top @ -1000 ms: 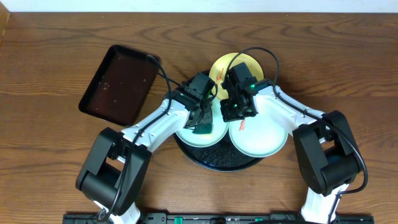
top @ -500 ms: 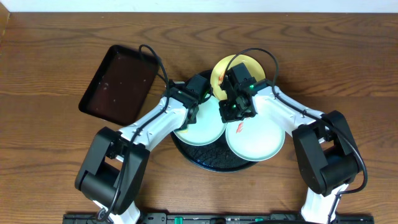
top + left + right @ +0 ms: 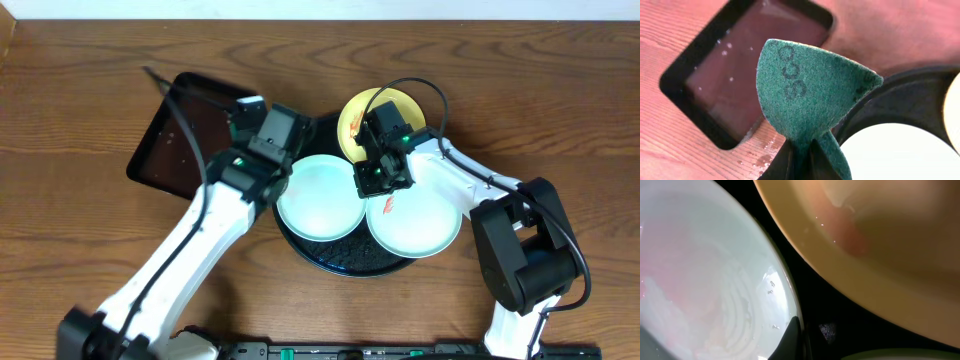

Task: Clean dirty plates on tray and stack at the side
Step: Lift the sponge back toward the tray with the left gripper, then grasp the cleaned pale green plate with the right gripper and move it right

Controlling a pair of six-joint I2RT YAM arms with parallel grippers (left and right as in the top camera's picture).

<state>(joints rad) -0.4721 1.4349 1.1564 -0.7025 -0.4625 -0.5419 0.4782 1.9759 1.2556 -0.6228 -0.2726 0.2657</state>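
Observation:
I need to raise my right gripper, carry the clean plate past the tray, lower and release it, as bare tabletop lies to the gripper's right in the overhead view.
The round black tray point(image 3: 345, 258) holds three plates. The left mint-blue plate point(image 3: 318, 198) looks clean. The right mint-blue plate point(image 3: 420, 218) has a red-orange smear near its left rim. The pale yellow plate point(image 3: 372, 112) lies at the back with a faint reddish smear point(image 3: 852, 240). My left gripper point(image 3: 262, 140) hangs over the tray's left edge, shut on a green scouring pad point(image 3: 810, 90). My right gripper point(image 3: 385, 168) is low where the plates meet. One of its fingers point(image 3: 791, 339) lies on the left mint-blue plate's rim point(image 3: 782, 287); the other finger is hidden.
A smaller rectangular dark tray point(image 3: 190, 132) with water drops lies to the left on the wooden table; it also shows in the left wrist view point(image 3: 730, 80). Wet spots mark the wood point(image 3: 765, 155) between the two trays.
My left gripper has lifted off the left mint-blue plate and moved up and left with the pad, toward the rectangular tray. The right gripper has stayed put.

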